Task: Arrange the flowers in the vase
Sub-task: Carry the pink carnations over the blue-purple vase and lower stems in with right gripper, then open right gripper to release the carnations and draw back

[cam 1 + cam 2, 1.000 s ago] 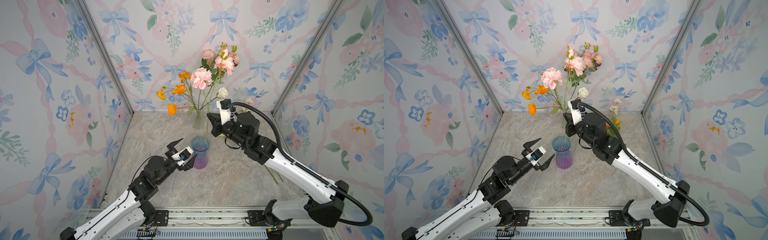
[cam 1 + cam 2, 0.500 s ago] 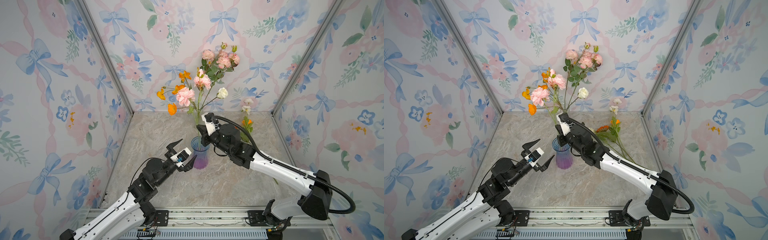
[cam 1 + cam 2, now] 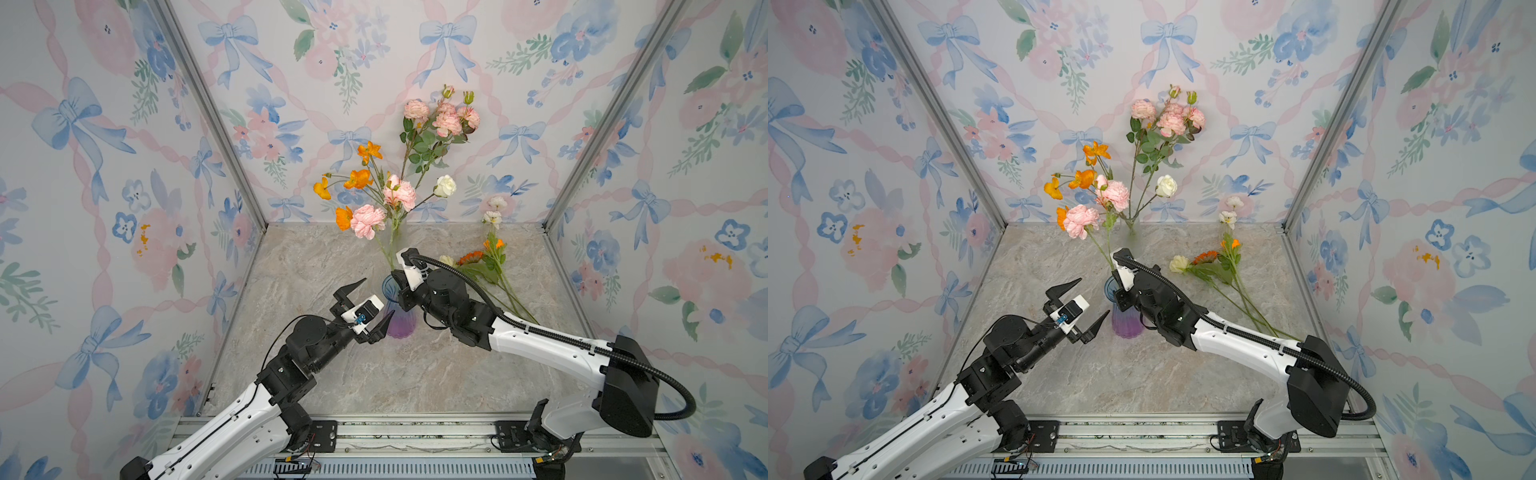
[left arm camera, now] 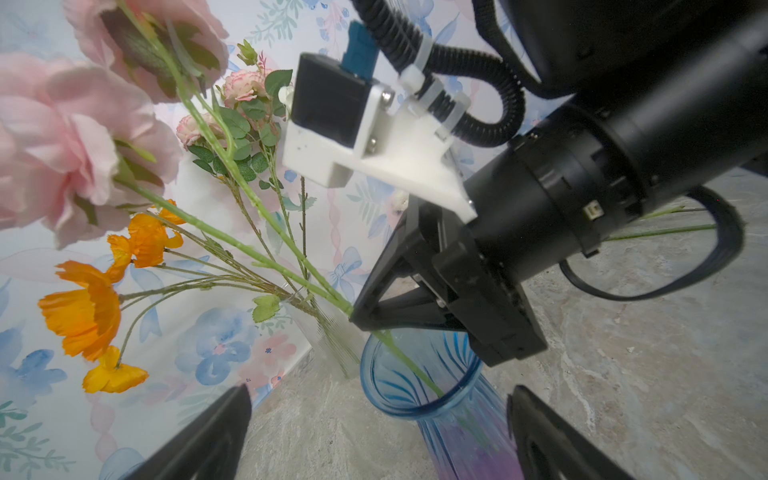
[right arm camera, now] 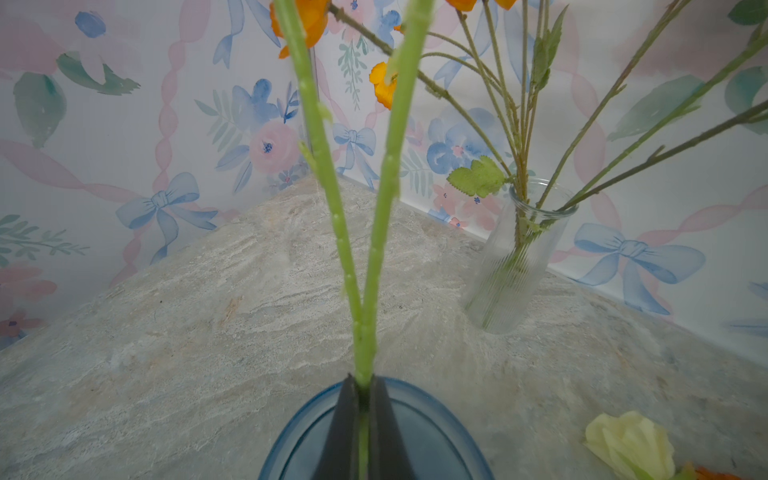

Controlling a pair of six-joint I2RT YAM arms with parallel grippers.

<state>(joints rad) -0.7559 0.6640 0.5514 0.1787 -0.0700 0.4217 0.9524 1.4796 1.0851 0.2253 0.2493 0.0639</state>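
Observation:
Next, the right gripper moves down slightly toward the vase's blue opening and opens its fingers to release the flowers. Their stem already reaches inside the vase's rim.
A forked green stem with two pink ruffled flowers is pinched in my right gripper, which is shut on it just over the mouth of the blue-to-purple vase. In the left wrist view the stem's lower end reaches down inside the vase's rim. My left gripper stands open beside the vase on its left, the vase beyond its jaw tips, without touching it.
A clear ribbed vase at the back wall holds orange, pink and white flowers. More flowers lie on the table at the right, with a cream bloom nearest the vase. Papered walls close three sides.
My right gripper has carried the pink flowers from beside the clear vase toward the front and down onto the blue vase's mouth. The left arm has barely moved.

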